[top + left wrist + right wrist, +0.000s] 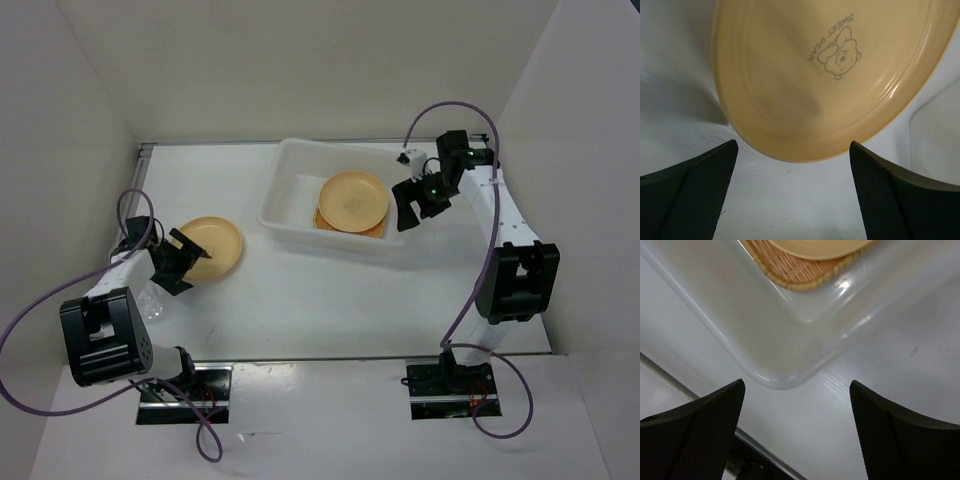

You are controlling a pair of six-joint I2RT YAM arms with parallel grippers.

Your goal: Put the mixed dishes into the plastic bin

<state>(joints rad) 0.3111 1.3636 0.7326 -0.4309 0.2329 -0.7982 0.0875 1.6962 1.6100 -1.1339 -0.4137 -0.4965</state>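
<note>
My left gripper is open, and its fingers are still clear of the second plate's near rim (758,146), which is below and just ahead. Next it will move down and forward until its fingers are on both sides of that rim.
The plastic bin (272,205) sits at the back middle of the table. Inside it a round tan-yellow plate (353,200) lies on a woven tan plate (372,230). A second round plate (212,247) lies on the table at the left. My left gripper (175,262) is open at that plate's near-left rim; the left wrist view shows the plate (815,75) with a bear print just ahead of the fingers, untouched. My right gripper (412,205) is open and empty beside the bin's right end, over the table just outside the bin corner (790,340).
A small clear cup (151,298) lies on the table beside the left arm. White walls close in the table on three sides. A metal strip (765,450) runs along the table edge under the right gripper.
</note>
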